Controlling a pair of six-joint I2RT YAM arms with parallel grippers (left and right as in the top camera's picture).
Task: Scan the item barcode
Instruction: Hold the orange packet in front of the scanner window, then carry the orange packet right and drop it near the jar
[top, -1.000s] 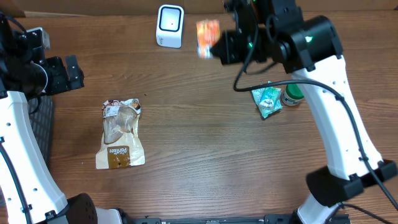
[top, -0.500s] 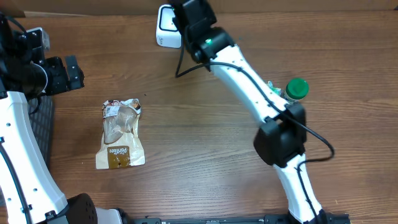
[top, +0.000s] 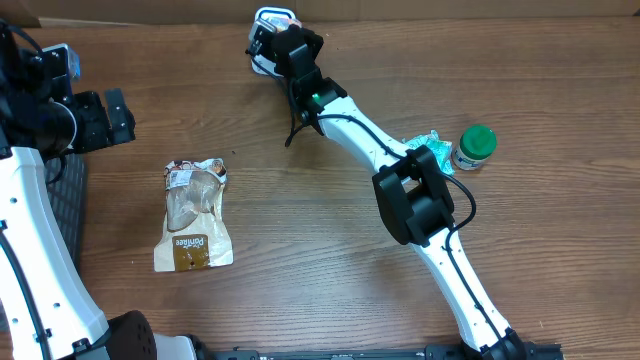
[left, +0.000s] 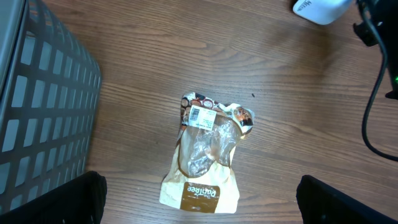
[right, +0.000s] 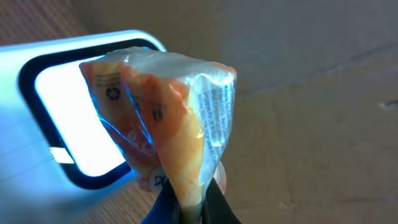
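Observation:
The green-capped jar is already beside the teal packet (top: 436, 147), so my right gripper should next swing back from the scanner toward that packet and release the orange packet there.
My right gripper (right: 189, 200) is shut on the lower edge of an orange and clear plastic packet (right: 168, 118). The packet hangs right in front of the lit window of the white scanner (right: 56, 106), and its printed white side faces away to the right. No barcode can be made out on it. In the overhead view the right arm reaches across to the scanner (top: 268, 18) at the table's far edge. My left gripper (left: 199, 200) is open, high over a brown and white snack bag (left: 208, 149) and holding nothing.
The snack bag (top: 194, 215) lies flat at the left of the table. A teal packet (top: 430, 148) and a green-capped jar (top: 474, 146) sit at the right, beside the right arm. A dark mesh basket (left: 37, 112) stands at the left edge.
The right arm has swung left with the orange packet, from right of the scanner to directly in front of its window. The left arm has not moved.

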